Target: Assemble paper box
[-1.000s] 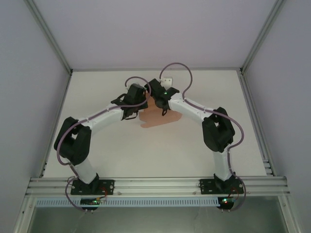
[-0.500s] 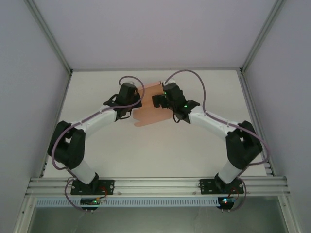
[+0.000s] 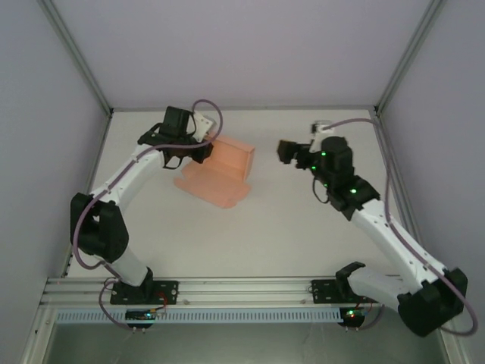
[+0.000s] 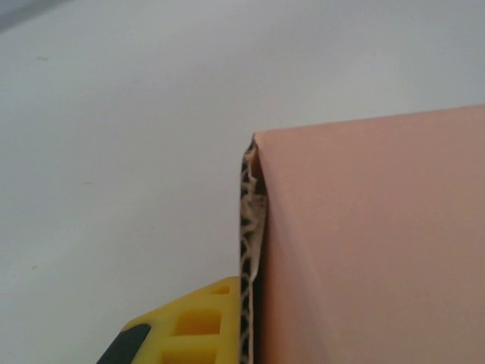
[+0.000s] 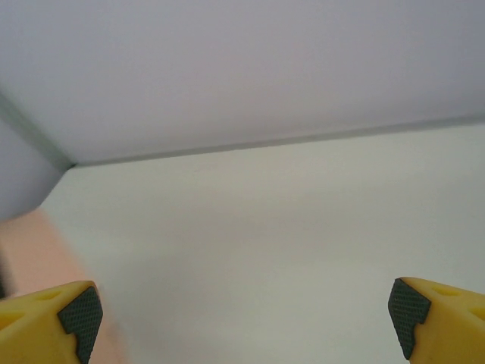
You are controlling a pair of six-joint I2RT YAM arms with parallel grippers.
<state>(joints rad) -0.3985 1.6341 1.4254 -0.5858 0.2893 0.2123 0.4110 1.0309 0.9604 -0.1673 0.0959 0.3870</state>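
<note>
My left gripper next brings the box back, turned, onto the bare tabletop between the arms, since that lies clear, and releases the box's side.
The salmon-pink paper box (image 3: 223, 168) sits left of the table's middle, partly folded, with one wall raised and a flat flap lying toward the front. My left gripper (image 3: 203, 146) is shut on the box's upper left wall. In the left wrist view the pink card (image 4: 371, 250) covers the right half, its corrugated edge pressed against one yellow finger (image 4: 189, 322). My right gripper (image 3: 286, 151) hangs open to the right of the box, apart from it. Its yellow fingertips (image 5: 64, 318) stand wide apart with bare table between them, and a sliver of the pink box (image 5: 34, 250) is at the left edge.
White side walls and metal frame rails (image 3: 394, 163) enclose the white table (image 3: 250, 235). The arm bases (image 3: 144, 292) are bolted to the near rail. Free room lies in front of the box and between the two arms.
My right gripper has let go of the box and pulled away to the right. My left gripper has swung left and back with the box, which now has a raised wall.
</note>
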